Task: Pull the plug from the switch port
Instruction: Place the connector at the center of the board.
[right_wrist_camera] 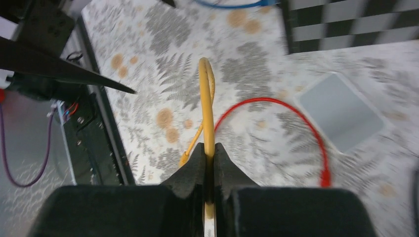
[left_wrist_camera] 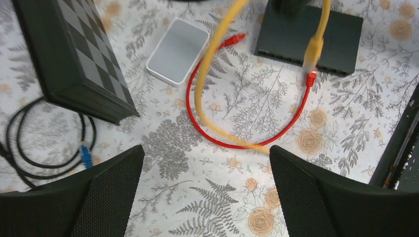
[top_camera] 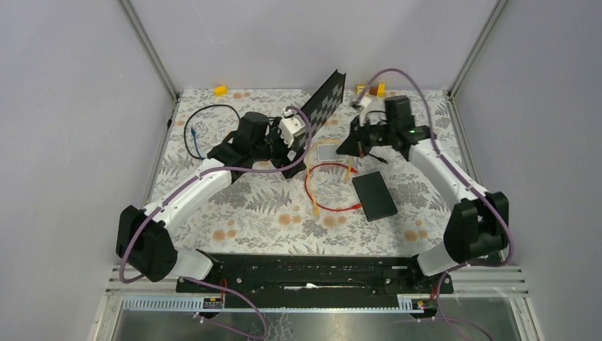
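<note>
Next, my right gripper carries the cable to the right in the top view. It then releases it on the far cloth clear of the switch, which lies outward of my gripper.
The switch [top_camera: 374, 195] is a flat black box right of centre; the left wrist view shows its socket edge [left_wrist_camera: 301, 55]. My right gripper [top_camera: 353, 148] is shut on a yellow cable [right_wrist_camera: 207, 113] and holds it above the table. The cable's yellow plug [left_wrist_camera: 313, 52] hangs down in front of the socket edge and looks clear of the sockets. The rest of the cable droops to the cloth [top_camera: 315, 206]. A red cable [top_camera: 319, 186] loops on the table, and one of its red plugs is in the switch's socket edge. My left gripper [left_wrist_camera: 205, 197] is open and empty above the cloth.
A black checkered board [top_camera: 319, 117] leans at the back by the left arm. A small pale grey pad [top_camera: 327, 151] lies next to the red loop. A coiled black cable and a separate blue cable [top_camera: 206, 128] lie at the back left. Yellow blocks [top_camera: 221, 90] sit at the far edge.
</note>
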Tool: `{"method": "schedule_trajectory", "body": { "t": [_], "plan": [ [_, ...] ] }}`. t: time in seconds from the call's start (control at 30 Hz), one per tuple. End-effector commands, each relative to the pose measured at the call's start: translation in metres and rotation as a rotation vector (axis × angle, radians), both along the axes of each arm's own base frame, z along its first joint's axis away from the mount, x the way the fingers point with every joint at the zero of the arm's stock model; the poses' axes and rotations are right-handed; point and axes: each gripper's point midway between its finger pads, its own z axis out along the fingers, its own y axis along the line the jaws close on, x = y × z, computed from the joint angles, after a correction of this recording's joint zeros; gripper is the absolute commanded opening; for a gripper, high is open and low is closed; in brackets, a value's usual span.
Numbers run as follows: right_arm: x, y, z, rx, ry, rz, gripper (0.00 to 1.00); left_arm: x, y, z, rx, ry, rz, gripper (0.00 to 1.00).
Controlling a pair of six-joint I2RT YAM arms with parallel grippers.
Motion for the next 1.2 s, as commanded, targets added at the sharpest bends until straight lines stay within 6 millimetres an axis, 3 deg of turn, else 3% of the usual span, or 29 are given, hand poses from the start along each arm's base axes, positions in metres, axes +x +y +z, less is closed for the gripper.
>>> {"method": "schedule_trajectory", "body": {
  "t": [0.0,0.13,0.37,0.47,0.6,0.73,0.9,1.17],
  "plan": [
    [0.016,-0.053,0.048,0.069,-0.089,-0.107,0.0,0.005,0.0,0.044,-0.082,-0.132,0.016,0.99],
    [0.044,-0.111,0.074,0.102,-0.121,-0.271,0.0,0.005,0.001,0.047,-0.096,-0.14,0.029,0.99],
    [0.106,-0.192,0.089,0.175,-0.106,-0.593,0.0,0.005,0.001,0.045,-0.1,-0.137,0.034,0.99],
    [0.135,-0.219,0.086,0.224,-0.075,-0.7,0.0,0.005,0.002,0.044,-0.098,-0.134,0.038,0.99],
    [0.172,-0.235,0.074,0.269,-0.034,-0.777,0.0,0.005,0.003,0.042,-0.094,-0.132,0.04,0.99],
    [0.203,-0.243,0.045,0.303,0.042,-0.818,0.01,0.004,0.003,0.037,-0.09,-0.121,0.038,0.99],
    [0.234,-0.26,-0.011,0.247,0.11,-0.886,0.06,0.003,0.002,0.034,-0.09,-0.112,0.034,0.99],
    [0.261,-0.277,-0.072,0.164,0.234,-0.944,0.14,0.004,0.0,0.027,-0.083,-0.094,0.031,0.99]
  ]
}}
